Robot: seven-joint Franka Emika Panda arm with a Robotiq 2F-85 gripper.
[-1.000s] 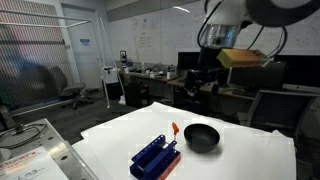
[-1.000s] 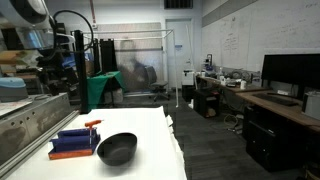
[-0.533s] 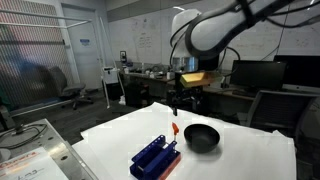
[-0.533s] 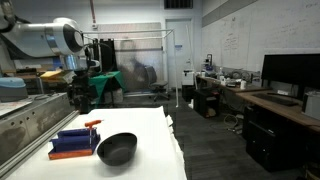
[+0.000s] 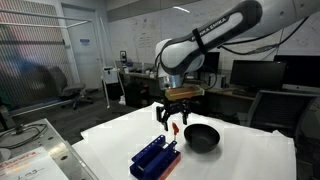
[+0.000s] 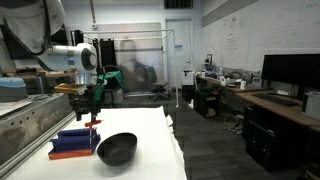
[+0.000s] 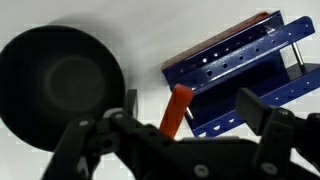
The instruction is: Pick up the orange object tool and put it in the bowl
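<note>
I have the orange tool between my open fingers already, so next I will lower my gripper a bit more around its upper end [image 5: 175,126] [image 7: 177,106] and close it there.
The orange tool [image 7: 177,108] is a short slim piece standing at the end of the blue ridged rack [image 7: 240,65]. It also shows in both exterior views [image 5: 174,128] [image 6: 92,122]. The glossy black bowl [image 7: 60,75] sits on the white table beside the rack, also in both exterior views [image 5: 202,137] [image 6: 116,149], and is empty. My gripper [image 7: 190,115] is open and hovers just above the tool, which lies between the jaws, nearer the left finger [image 7: 130,100]. In the exterior views the gripper [image 5: 170,115] [image 6: 90,108] hangs over the rack's end.
The blue rack [image 5: 155,157] [image 6: 72,143] lies on the white table [image 5: 120,135]. The table's edges fall off close to the bowl [image 6: 175,150]. Desks, monitors and chairs stand beyond the table. A metal frame [image 6: 20,125] runs along one side.
The arm has swung in from high up and come down over the rack's end. The gripper now hangs just above the orange tool. Tool, rack and bowl have not moved.
</note>
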